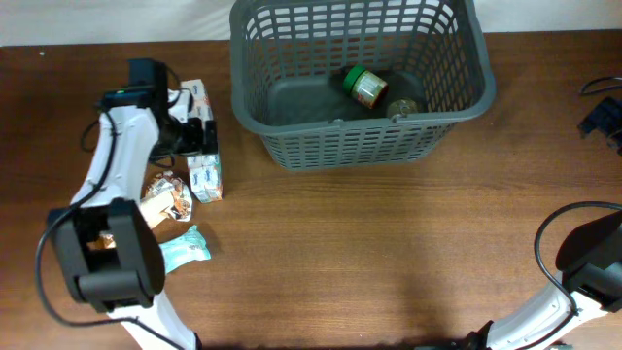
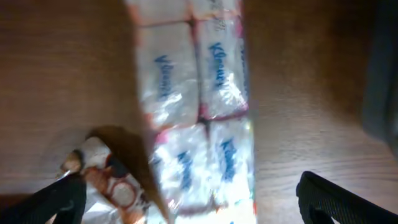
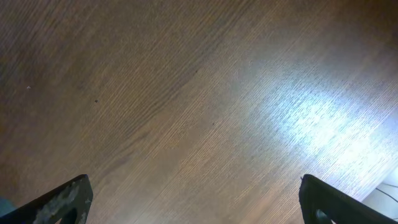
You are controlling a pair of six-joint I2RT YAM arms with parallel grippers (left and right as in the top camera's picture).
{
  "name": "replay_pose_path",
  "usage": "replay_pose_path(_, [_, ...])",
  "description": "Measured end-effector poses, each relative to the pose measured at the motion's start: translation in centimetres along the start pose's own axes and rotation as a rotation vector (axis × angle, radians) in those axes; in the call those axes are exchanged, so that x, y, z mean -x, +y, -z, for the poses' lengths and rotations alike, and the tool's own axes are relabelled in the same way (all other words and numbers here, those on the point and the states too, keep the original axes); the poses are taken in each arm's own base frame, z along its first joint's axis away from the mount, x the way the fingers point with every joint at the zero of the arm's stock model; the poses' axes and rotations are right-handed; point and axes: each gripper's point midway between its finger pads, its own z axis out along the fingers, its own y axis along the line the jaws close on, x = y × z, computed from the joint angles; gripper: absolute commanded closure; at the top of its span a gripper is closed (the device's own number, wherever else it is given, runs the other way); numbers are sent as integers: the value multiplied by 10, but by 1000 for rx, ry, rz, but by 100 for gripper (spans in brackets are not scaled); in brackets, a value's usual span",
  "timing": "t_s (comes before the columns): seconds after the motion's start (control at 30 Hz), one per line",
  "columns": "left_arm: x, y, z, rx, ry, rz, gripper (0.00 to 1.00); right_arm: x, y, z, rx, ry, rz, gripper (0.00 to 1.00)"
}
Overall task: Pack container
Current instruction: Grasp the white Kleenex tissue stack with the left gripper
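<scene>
The tissue multipack (image 1: 205,175) lies below, between the wide-apart fingers, so the robot needs to bring its left gripper down over the middle of the multipack and close across its narrow width.
The container (image 1: 292,146), a large dark grey lattice basket, stands at the back centre. A green-lidded jar (image 1: 364,86) and a second small jar (image 1: 403,107) lie in it. Left of it on the table lies a white and blue tissue multipack (image 1: 205,175). My left gripper (image 1: 192,131) hovers over it. In the left wrist view the tissue multipack (image 2: 199,112) fills the space between the wide-apart fingers, and the left gripper (image 2: 199,208) is open and holds nothing. In the right wrist view the right gripper (image 3: 196,205) is open above bare wood.
A crumpled brown and white snack wrapper (image 1: 165,199) lies beside the tissues, and the snack wrapper (image 2: 112,183) shows by the left finger. A teal packet (image 1: 185,248) lies nearer the front. The right arm (image 1: 593,258) sits at the front right. A black object (image 1: 603,119) is at the right edge.
</scene>
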Motion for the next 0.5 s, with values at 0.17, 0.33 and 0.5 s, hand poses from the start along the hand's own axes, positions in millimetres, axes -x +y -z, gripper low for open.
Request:
replay_pose_path(0.17, [-1, -14, -23, 9, 33, -32, 0, 0, 0, 0, 0, 0, 0, 1])
replay_pose_path(0.33, [0, -13, -41, 20, 44, -7, 0, 0, 0, 0, 0, 0, 0, 1])
replay_pose_path(0.5, [-2, -8, -55, 37, 67, 19, 0, 0, 0, 0, 0, 0, 0, 1])
